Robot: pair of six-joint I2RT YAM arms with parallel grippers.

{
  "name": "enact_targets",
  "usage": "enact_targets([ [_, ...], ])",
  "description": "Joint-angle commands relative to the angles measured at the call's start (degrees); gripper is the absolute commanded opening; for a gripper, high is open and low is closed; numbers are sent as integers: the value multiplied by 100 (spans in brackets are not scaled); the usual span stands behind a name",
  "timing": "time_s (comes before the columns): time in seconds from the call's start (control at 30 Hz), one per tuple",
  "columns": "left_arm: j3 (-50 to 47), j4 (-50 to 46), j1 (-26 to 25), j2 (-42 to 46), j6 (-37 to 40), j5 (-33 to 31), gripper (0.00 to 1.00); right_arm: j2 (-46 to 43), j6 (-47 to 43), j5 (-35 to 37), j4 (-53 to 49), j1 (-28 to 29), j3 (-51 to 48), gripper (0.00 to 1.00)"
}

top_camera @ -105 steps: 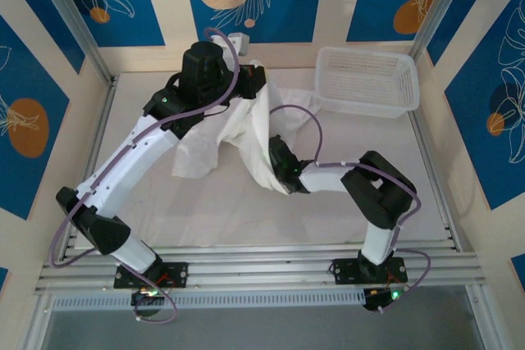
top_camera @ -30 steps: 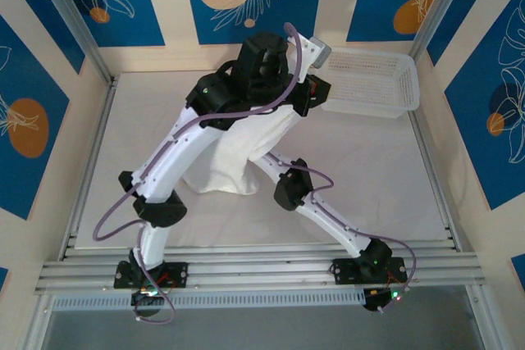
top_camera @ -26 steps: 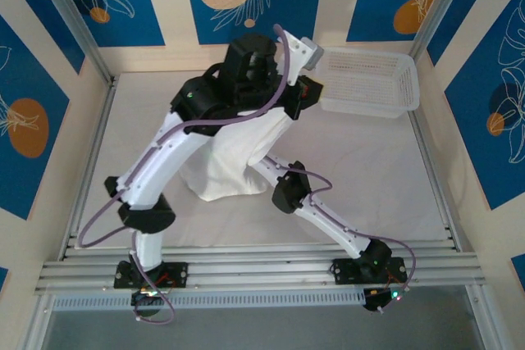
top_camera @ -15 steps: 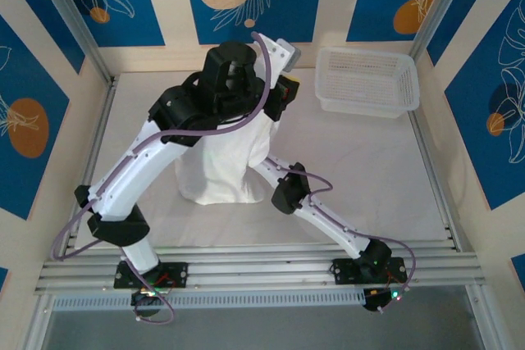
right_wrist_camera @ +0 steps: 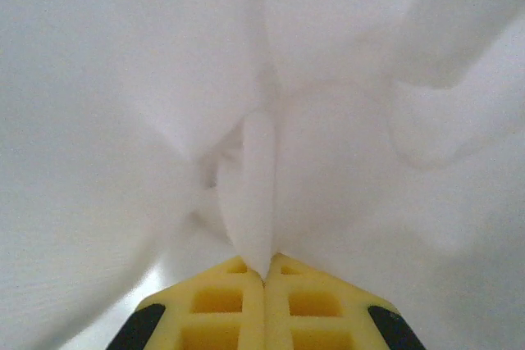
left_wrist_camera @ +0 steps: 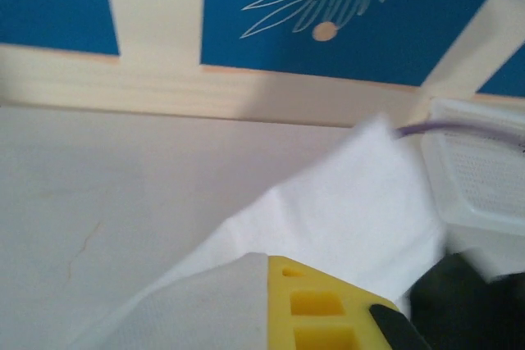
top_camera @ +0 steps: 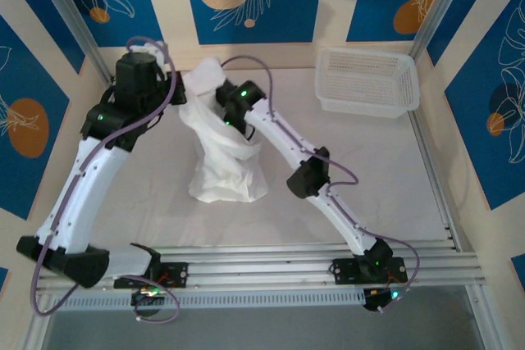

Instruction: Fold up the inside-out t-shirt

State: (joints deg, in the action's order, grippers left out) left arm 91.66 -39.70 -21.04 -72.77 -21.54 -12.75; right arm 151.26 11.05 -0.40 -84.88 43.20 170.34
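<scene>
My right gripper also holds the t-shirt, so my left gripper should move down and back beside the t-shirt's hanging column (top_camera: pixel 215 138) and release the t-shirt's top corner there.
The inside-out t-shirt (top_camera: pixel 225 165) is a thin white cloth hanging in a bunched column, with its lower end resting on the table. My left gripper (top_camera: pixel 182 93) is at the back left, shut on the shirt's top corner. In the left wrist view, cloth (left_wrist_camera: pixel 344 211) drapes over one yellow finger (left_wrist_camera: pixel 316 305). My right gripper (top_camera: pixel 229 125) reaches into the upper part of the shirt from the right. In the right wrist view its yellow fingers (right_wrist_camera: pixel 221 305) are shut on a narrow fold of the white cloth (right_wrist_camera: pixel 258 194).
A white plastic mesh basket (top_camera: pixel 369 79) stands at the back right and also shows in the left wrist view as the basket (left_wrist_camera: pixel 484 178). The white table (top_camera: pixel 385 170) is bordered by the back wall and metal rails at the sides and front.
The left arm swung from back centre to back left, carrying the shirt's top with it. The right arm stretched up and back, and its gripper shut on a fold of cloth.
</scene>
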Motion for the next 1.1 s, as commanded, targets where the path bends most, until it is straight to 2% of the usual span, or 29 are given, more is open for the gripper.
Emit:
enact_targets([
  [0.0, -836, 213, 354, 285, -695, -177, 0, -1194, -195, -630, 84, -221, -472, 0],
  [0.1, -1876, 505, 588, 489, -1051, -43, 0, -2045, -254, -564, 283, -364, -1054, 0],
  [0.23, -3282, 1297, 611, 489, -1605, 914, 0, -2924, -159, -708, 460, -612, -1308, 0],
  [0.33, -4108, 2016, 602, 284, -1815, 1447, 0, -3465, -76, -1128, 661, -729, -1444, 0],
  [0.43, -4415, 2289, 599, -118, -1805, 1588, 0, -3804, 101, -1706, 915, -767, -1478, 0],
  [0.5, -4435, 2444, 600, -402, -1637, 1849, 14, -3905, 271, -2009, 1109, -762, -1461, 0],
  [0.57, -4396, 2557, 594, -442, -1522, 2095, 38, -3896, 328, -2098, 1194, -744, -1461, 0],
  [0.6, -4387, 2641, 599, -326, -1472, 2201, 49, -3858, 317, -2013, 1183, -736, -1445, 0],
  [0.7, -4264, 2709, 599, 342, -1068, 2408, 70, -3652, 165, -1604, 939, -732, -1267, 0],
  [0.77, -4097, 2696, 558, 783, -626, 2798, 77, -3532, 101, -1538, 843, -736, -1160, 0],
  [0.87, -3879, 2828, 341, 1153, -154, 3484, 81, -3418, 98, -1636, 852, -721, -1109, 0],
  [0.97, -3694, 3210, -68, 1025, 157, 4134, 82, -3302, 52, -1838, 841, -656, -997, 0],
  [1.07, -3348, 3237, -481, 715, 611, 4338, 82, -3252, 35, -1918, 835, -590, -955, 0],
])
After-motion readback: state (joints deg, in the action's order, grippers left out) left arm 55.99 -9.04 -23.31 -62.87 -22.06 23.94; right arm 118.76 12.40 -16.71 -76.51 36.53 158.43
